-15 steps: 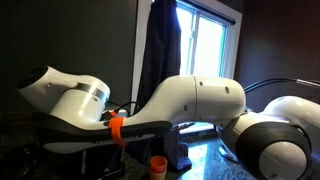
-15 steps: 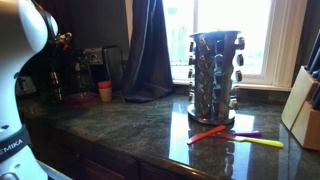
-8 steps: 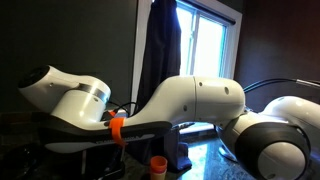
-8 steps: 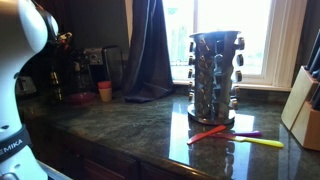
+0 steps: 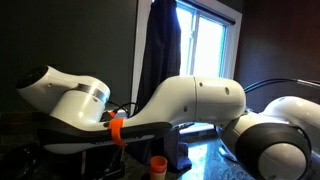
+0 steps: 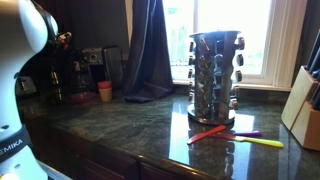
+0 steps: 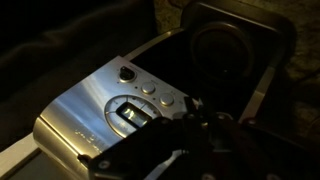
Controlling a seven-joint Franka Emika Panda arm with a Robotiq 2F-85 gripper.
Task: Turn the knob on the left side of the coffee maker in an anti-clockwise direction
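It's too early for my gripper to open and let go of the knob; it should turn the knob anti-clockwise first, because it holds the knob on the coffee maker but hasn't finished the turn.
The coffee maker (image 7: 95,110) fills the wrist view: a brushed-silver front with a glowing pale-green display (image 7: 130,115), small round buttons (image 7: 147,89) and a round knob (image 7: 125,72) near its upper edge. My gripper (image 7: 196,112) is a dark shape pressed close against the panel's edge beside the buttons. Its fingers are too dark to tell whether they are open or shut. In an exterior view the coffee maker (image 6: 92,66) stands at the back of the counter, with the orange cup (image 6: 104,92) in front of it. The gripper shows as a dark shape near the coffee maker in the second exterior view.
A dark stone counter (image 6: 150,125) carries a steel spice rack (image 6: 215,75), coloured utensils (image 6: 235,136) and a knife block (image 6: 305,105). A dark curtain (image 6: 150,50) hangs by the window. The white arm (image 5: 190,105) blocks much of an exterior view; the orange cup (image 5: 158,165) shows below it.
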